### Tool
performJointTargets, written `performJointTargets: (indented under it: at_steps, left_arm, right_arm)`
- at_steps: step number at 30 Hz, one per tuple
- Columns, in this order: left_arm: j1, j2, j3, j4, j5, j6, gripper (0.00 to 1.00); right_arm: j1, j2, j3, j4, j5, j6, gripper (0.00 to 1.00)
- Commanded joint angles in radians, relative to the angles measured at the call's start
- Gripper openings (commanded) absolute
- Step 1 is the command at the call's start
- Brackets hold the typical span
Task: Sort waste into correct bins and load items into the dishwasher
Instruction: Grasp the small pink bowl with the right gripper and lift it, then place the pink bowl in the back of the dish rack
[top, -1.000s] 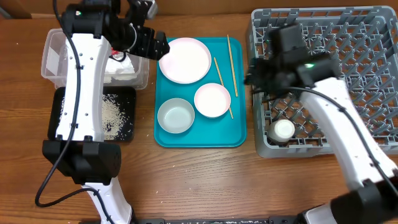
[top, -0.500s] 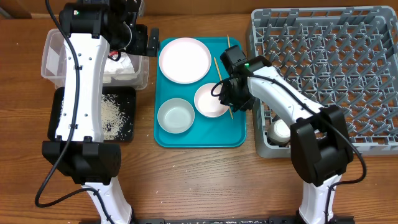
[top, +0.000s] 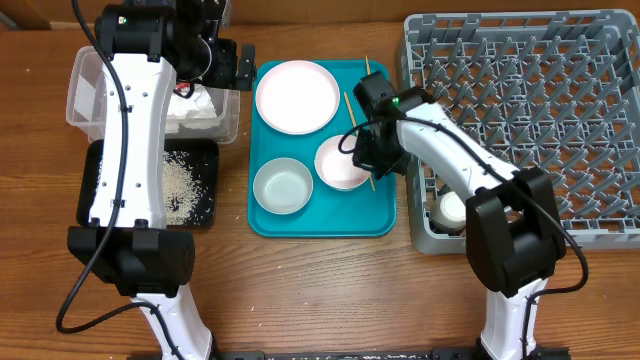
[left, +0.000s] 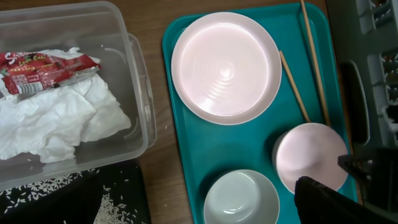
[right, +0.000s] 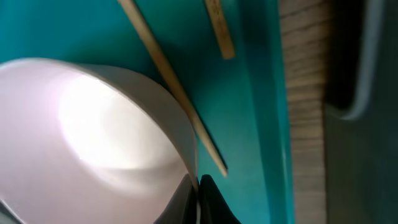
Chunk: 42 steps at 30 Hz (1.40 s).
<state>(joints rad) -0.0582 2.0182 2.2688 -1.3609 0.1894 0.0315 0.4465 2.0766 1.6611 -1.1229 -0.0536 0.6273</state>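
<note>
I need to lift the bowl with my right gripper, tilt it and lower it into the dish rack's far corner by the tray to let it go, because that outward spot is empty.
My right gripper (top: 372, 157) is shut on the right rim of a pink bowl (top: 340, 165) on the teal tray. In the right wrist view its fingertips (right: 198, 186) pinch that thin rim (right: 186, 146) from both sides, with a chopstick (right: 171, 84) just beside it. A second bowl (top: 283, 186), the round plate (top: 297, 97) and two chopsticks (top: 369, 85) also lie on the tray. My left gripper (top: 225, 63) hovers open and empty over the clear tub's (top: 85, 90) right end. The tub holds the napkin (left: 62, 118) and red wrapper (left: 46, 68). Rice (top: 178, 185) lies in the black tray (top: 205, 215).
The grey dish rack (top: 560, 110) stands at the right with a white cup (top: 455, 208) in its near left corner. The teal tray (top: 320, 222) sits between the tub and the rack. Bare wood runs along the table's front.
My right arm swung from the rack to the tray and shut on the bowl's rim, nudging the bowl slightly. My left gripper drew back from the plate's edge and spread wider.
</note>
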Motion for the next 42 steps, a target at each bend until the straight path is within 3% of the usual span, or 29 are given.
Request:
performJointTargets:
  at_steps: [1,4,8,13,15,28,42]
  left_arm:
    - [0.005,-0.011,0.006,0.004,-0.010,-0.010,1.00]
    - [0.005,-0.011,0.006,0.004,-0.010,-0.010,1.00]
    - [0.005,-0.011,0.006,0.004,-0.010,-0.010,1.00]
    - [0.005,-0.011,0.006,0.004,-0.010,-0.010,1.00]
    - [0.005,-0.011,0.006,0.005,-0.010,-0.010,1.00]
    - [0.005,-0.011,0.006,0.005,-0.010,-0.010,1.00]
    - [0.005,-0.011,0.006,0.005,-0.010,-0.010,1.00]
  right_arm:
    - [-0.030,-0.091,0.189,-0.071,0.088,-0.035,0.04]
    - [-0.061,-0.142,0.385,-0.179,0.232,-0.090,0.04]
    - [-0.096,-0.180,0.590,-0.291,0.581,-0.090,0.04]
    - [-0.114,-0.177,0.609,-0.257,1.036,-0.090,0.04]
    - [-0.122,-0.158,0.587,-0.207,1.124,-0.113,0.04]
    - [-0.141,0.159,0.498,0.280,1.303,-0.458,0.04]
    - [-0.145,0.323,0.498,0.279,1.344,-0.460,0.04]
